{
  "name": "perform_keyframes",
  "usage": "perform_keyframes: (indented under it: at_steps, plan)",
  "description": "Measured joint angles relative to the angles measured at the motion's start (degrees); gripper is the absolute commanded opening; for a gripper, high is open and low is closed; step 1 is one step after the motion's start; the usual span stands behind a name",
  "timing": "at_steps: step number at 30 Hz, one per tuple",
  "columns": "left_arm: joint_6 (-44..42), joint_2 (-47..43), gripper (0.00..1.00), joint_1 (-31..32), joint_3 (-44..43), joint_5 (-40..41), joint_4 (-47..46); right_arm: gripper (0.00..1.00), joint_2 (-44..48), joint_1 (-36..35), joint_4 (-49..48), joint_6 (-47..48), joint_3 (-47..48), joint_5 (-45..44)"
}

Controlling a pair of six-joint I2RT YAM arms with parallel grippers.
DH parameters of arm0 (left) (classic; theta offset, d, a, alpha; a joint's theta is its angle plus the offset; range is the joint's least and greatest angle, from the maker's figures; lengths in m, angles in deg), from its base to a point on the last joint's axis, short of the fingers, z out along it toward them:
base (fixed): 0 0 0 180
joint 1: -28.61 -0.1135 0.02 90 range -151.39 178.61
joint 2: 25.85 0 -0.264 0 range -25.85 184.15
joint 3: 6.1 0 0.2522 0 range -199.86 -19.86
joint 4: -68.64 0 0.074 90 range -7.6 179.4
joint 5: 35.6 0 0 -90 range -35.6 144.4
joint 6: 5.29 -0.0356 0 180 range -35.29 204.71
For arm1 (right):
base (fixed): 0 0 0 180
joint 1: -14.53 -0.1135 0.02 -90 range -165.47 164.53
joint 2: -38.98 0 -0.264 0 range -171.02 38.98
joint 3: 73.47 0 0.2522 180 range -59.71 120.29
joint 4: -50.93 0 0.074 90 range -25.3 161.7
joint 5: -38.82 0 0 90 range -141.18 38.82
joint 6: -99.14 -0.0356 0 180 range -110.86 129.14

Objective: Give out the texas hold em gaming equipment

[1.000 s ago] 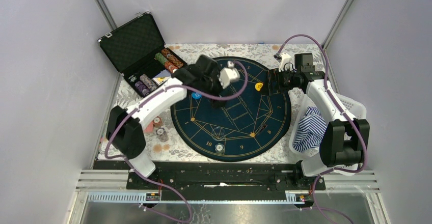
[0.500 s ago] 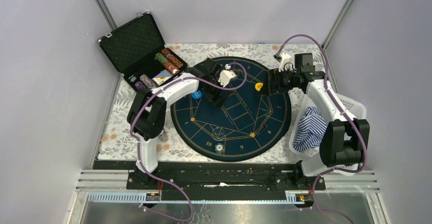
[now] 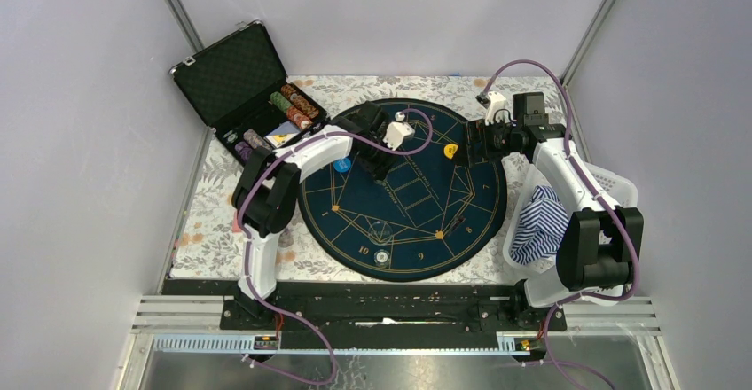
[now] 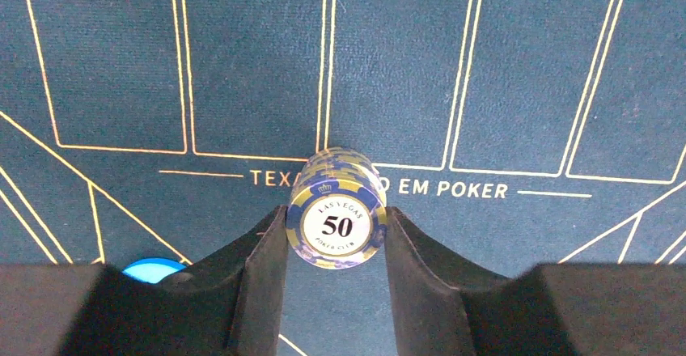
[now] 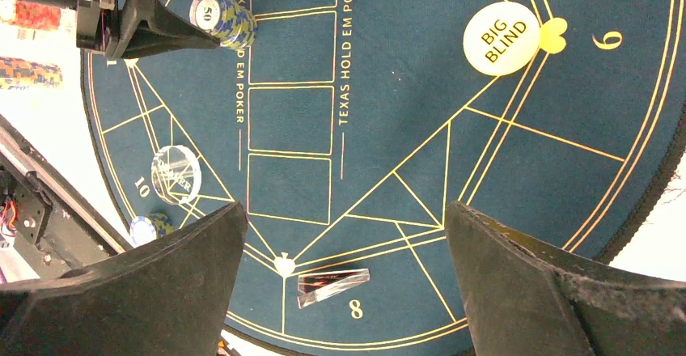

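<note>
My left gripper lifts past the blue button next, then lowers to release the stack, as the mat's bare rim point(image 3: 317, 183) lies to the gripper's left in the top view.
A short stack of blue-and-yellow poker chips point(image 4: 336, 218) marked 50 stands on the round dark mat point(image 3: 403, 222), by its gold lettering. My left gripper point(image 4: 336, 239) is shut on the stack, one finger pressed on each side; the right wrist view shows the same stack point(image 5: 220, 18). Over the mat's right side, my right gripper point(image 5: 344, 210) hangs open with nothing between its fingers. A yellow Big Blind button point(image 5: 501, 38) lies on the mat ahead of it. A blue button point(image 4: 154, 269) lies just left of my left gripper.
The open black case point(image 3: 232, 75) with rows of chips point(image 3: 293, 105) stands at the back left. A clear round disc point(image 5: 175, 171), a clear wedge point(image 5: 332, 284) and another chip stack point(image 5: 150, 226) lie on the mat's near part. A basket point(image 3: 612, 177) holding striped cloth point(image 3: 539, 222) is on the right.
The left arm has folded its elbow in toward the mat, and its jaws have closed on the chip stack. The right arm has not moved.
</note>
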Motion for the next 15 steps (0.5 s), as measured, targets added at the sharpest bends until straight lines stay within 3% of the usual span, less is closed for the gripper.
perform_keyframes:
  at_steps: [10,15]
  plan:
    - [-0.9,-2.3,0.32,-1.1,0.2,-1.2,2.0,1.0,0.0,0.0,0.0,0.1,0.0,0.0]
    - [-2.8,-9.1,0.33,-7.0,2.9,-2.3,2.8,1.0,0.0,0.0,0.0,0.3,0.0,0.0]
